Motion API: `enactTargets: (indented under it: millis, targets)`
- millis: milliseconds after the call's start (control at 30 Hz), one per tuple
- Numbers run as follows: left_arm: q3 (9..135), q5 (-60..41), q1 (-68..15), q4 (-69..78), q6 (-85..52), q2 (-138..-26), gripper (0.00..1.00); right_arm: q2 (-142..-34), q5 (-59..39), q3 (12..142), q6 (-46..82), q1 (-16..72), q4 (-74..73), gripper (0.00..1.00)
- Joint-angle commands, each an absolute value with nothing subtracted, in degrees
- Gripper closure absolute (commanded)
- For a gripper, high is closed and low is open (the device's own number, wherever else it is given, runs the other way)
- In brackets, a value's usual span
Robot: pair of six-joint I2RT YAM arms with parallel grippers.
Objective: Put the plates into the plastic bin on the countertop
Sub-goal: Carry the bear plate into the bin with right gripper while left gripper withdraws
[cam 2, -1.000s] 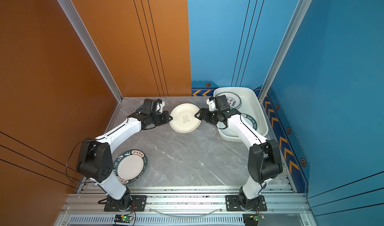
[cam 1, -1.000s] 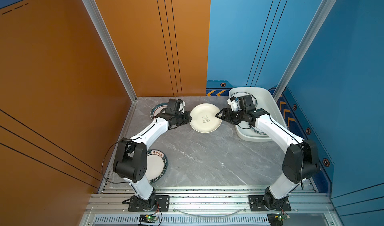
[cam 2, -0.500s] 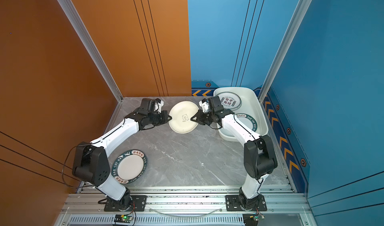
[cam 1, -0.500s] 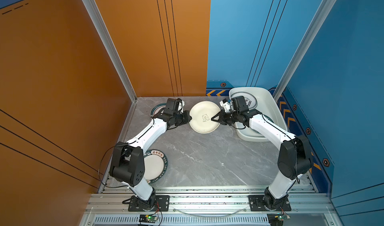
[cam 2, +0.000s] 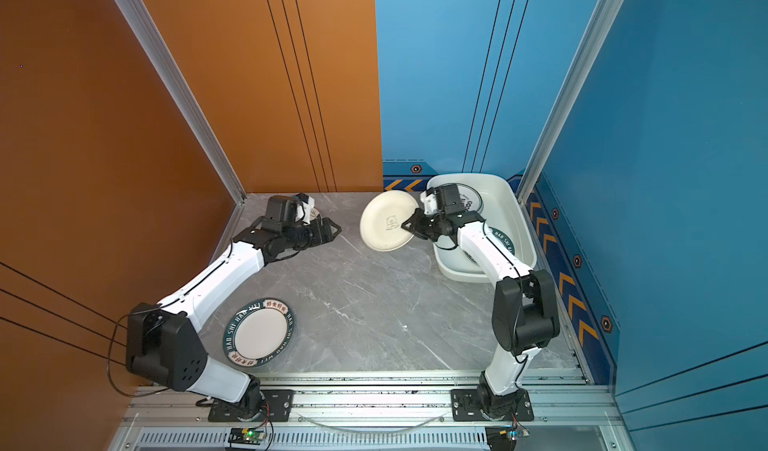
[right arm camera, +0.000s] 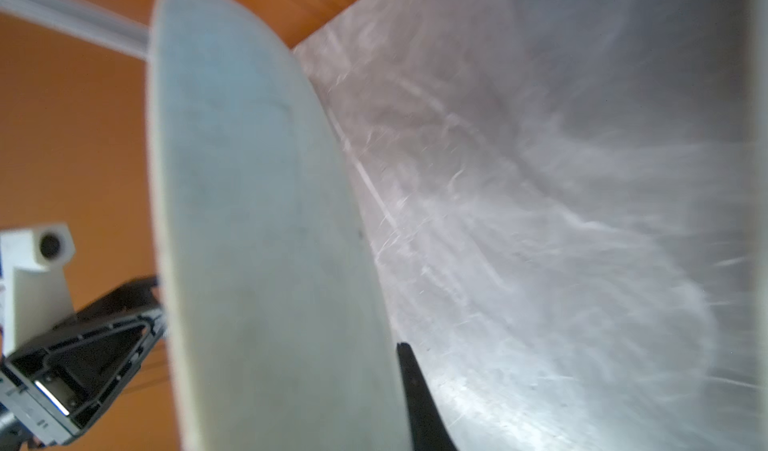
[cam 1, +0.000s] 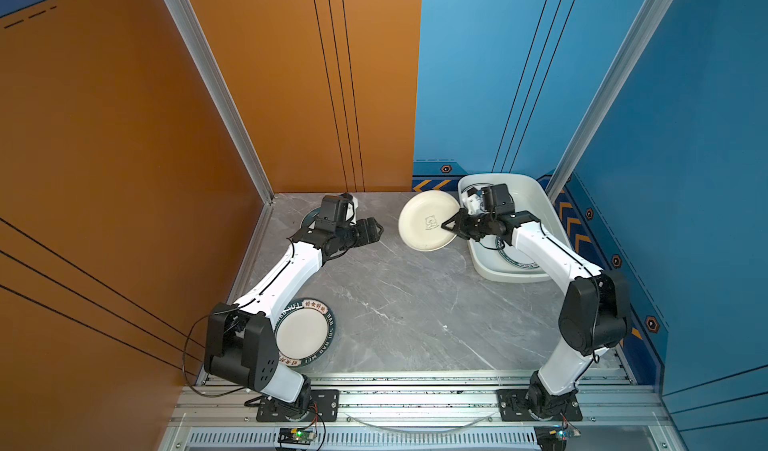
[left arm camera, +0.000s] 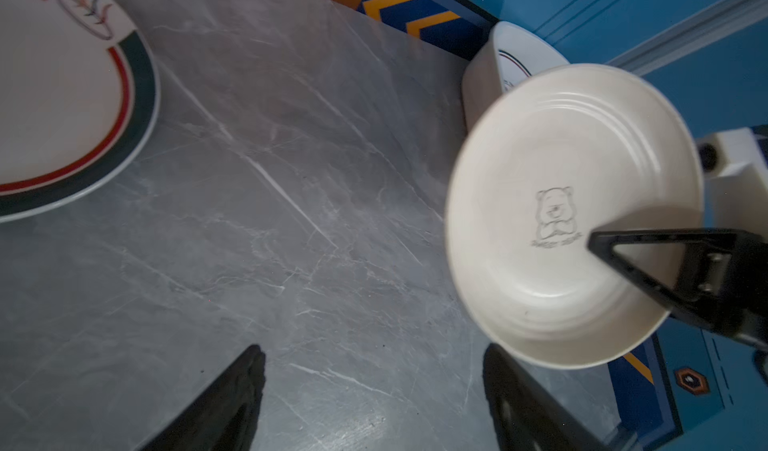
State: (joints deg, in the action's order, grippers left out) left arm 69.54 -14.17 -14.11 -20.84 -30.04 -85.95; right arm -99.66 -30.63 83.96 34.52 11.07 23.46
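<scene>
The right gripper swings over the bin next and lowers the cream plate onto the bin's far plate (cam 2: 469, 200) to release it, because the cream one still hangs outside.
A cream plate (cam 1: 428, 220) (cam 2: 386, 220) with a small bear drawing hangs tilted over the grey countertop (cam 1: 395, 303), just left of the white plastic bin (cam 1: 536, 195) (cam 2: 503, 191). My right gripper (cam 1: 446, 225) (cam 2: 405, 225) is shut on the plate's right edge. In the right wrist view the plate (right arm camera: 257, 220) fills the near field edge-on, with one black finger (right arm camera: 415, 395) against it. My left gripper (cam 1: 376, 231) (left arm camera: 374, 349) stands open and empty, a short gap left of the plate (left arm camera: 561, 204). The bin holds a dark green-rimmed plate (cam 1: 519, 262) and another plate (cam 2: 471, 201) behind it.
A green lettered-rim plate (cam 1: 301, 332) (cam 2: 259, 330) lies at the front left beside the left arm's base. A plate with a red and green rim (left arm camera: 62, 108) (cam 1: 309, 220) lies at the back left, partly under the left wrist. Orange and blue walls close in the counter.
The cream plate passed from left to right: my right gripper closed on its edge, then my left gripper opened, let go and drew back left.
</scene>
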Motion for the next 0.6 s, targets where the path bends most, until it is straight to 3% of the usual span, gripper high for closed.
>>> enactTargets:
  millis: [0, 333, 567]
  targets:
    - [65.3, -8.5, -9.2, -23.2, -31.3, -84.6, 0.15, -97.2, -21.8, 88.3, 34.9, 3.8, 25.5, 1.00]
    - [57.9, -10.2, 5.8, -17.6, -31.9, -86.7, 0.15, -109.1, -17.9, 100.4, 39.8, -9.0, 25.2, 1.00]
    - [58.6, -11.9, 9.0, -13.6, -32.8, -94.1, 0.15, -121.8, -19.4, 110.9, 43.7, -10.5, 26.3, 1.00]
